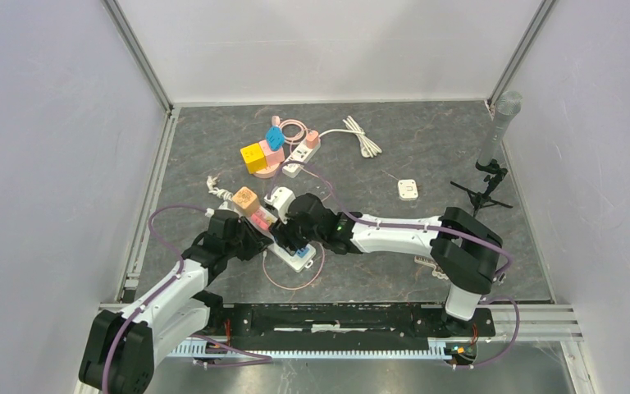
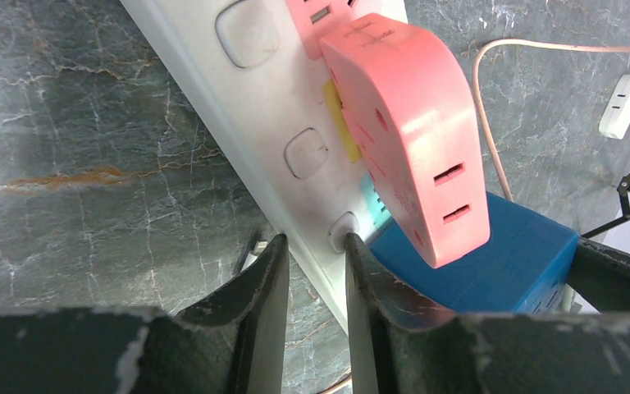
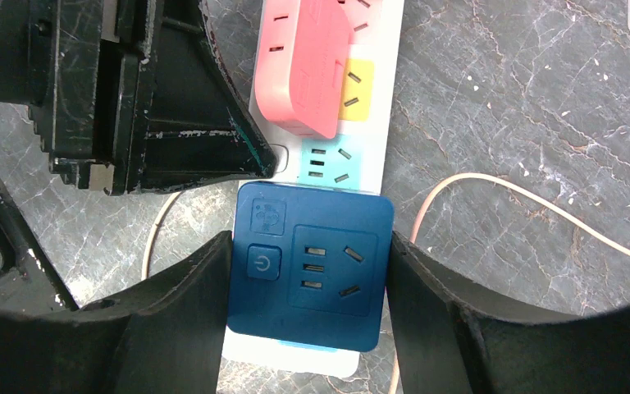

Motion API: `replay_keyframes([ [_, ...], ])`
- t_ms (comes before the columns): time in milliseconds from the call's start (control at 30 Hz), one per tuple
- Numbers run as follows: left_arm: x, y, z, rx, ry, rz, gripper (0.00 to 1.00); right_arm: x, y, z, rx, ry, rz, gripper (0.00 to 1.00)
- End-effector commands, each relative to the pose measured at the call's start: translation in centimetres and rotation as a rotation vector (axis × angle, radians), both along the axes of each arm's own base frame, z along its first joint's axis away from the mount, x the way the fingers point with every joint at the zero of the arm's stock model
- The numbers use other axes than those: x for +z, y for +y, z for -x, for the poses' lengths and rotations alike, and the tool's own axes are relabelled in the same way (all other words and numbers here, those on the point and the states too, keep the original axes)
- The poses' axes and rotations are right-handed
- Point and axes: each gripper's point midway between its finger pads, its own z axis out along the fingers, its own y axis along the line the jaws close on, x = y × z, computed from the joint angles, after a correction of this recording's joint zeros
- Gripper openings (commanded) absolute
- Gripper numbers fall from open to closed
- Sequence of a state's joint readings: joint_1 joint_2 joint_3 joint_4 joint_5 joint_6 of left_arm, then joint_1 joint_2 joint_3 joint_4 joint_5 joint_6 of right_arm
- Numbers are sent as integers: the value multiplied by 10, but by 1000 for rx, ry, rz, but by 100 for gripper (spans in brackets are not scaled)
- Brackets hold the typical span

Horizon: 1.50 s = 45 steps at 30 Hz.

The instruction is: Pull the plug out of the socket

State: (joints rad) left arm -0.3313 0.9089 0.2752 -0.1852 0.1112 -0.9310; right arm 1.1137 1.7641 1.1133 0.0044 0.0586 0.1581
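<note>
The tabletop (image 1: 398,212) next to the small white adapter is bare. My right gripper will next pull the blue plug up, carry it there and move down to let go of it.
A white power strip, the socket (image 2: 238,107), lies on the grey marble table near the front. A blue plug block (image 3: 312,263) and a pink adapter (image 3: 303,66) sit plugged into it. My right gripper (image 3: 309,245) is shut on the blue plug, one finger pressed on each side. My left gripper (image 2: 313,242) pinches the strip's long edge beside the blue plug (image 2: 509,263), with the jaws shut on the white casing. From the top view both grippers (image 1: 283,236) meet over the strip (image 1: 302,261), which hides most of it.
A second power strip with yellow, pink and blue blocks (image 1: 267,152) lies at the back. Near it are a white cable (image 1: 361,135), a small white adapter (image 1: 408,190), a wooden cube (image 1: 245,199) and a microphone on a stand (image 1: 492,164). A thin pink cord (image 3: 525,205) loops beside the strip.
</note>
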Motion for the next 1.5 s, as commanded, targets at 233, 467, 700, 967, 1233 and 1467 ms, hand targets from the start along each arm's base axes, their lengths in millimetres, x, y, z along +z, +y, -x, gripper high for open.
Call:
replay_keyframes([
  [233, -35, 20, 27, 13, 124, -102, 28, 50, 27, 14, 127, 15, -178, 0],
  [467, -36, 20, 27, 15, 125, -105, 28, 56, 29, 14, 116, -81, -107, 0],
  [700, -37, 20, 26, 14, 132, -107, 28, 76, 29, 12, 130, -23, -235, 0],
  [967, -36, 20, 24, 16, 135, -110, 28, 79, 32, 15, 144, -77, -180, 0],
  [1233, -38, 18, 24, 4, 143, -110, 27, 92, 38, 22, 190, -12, -271, 0],
  [1467, -35, 17, 23, -3, 141, -111, 27, 84, 33, 18, 149, -93, -161, 0],
])
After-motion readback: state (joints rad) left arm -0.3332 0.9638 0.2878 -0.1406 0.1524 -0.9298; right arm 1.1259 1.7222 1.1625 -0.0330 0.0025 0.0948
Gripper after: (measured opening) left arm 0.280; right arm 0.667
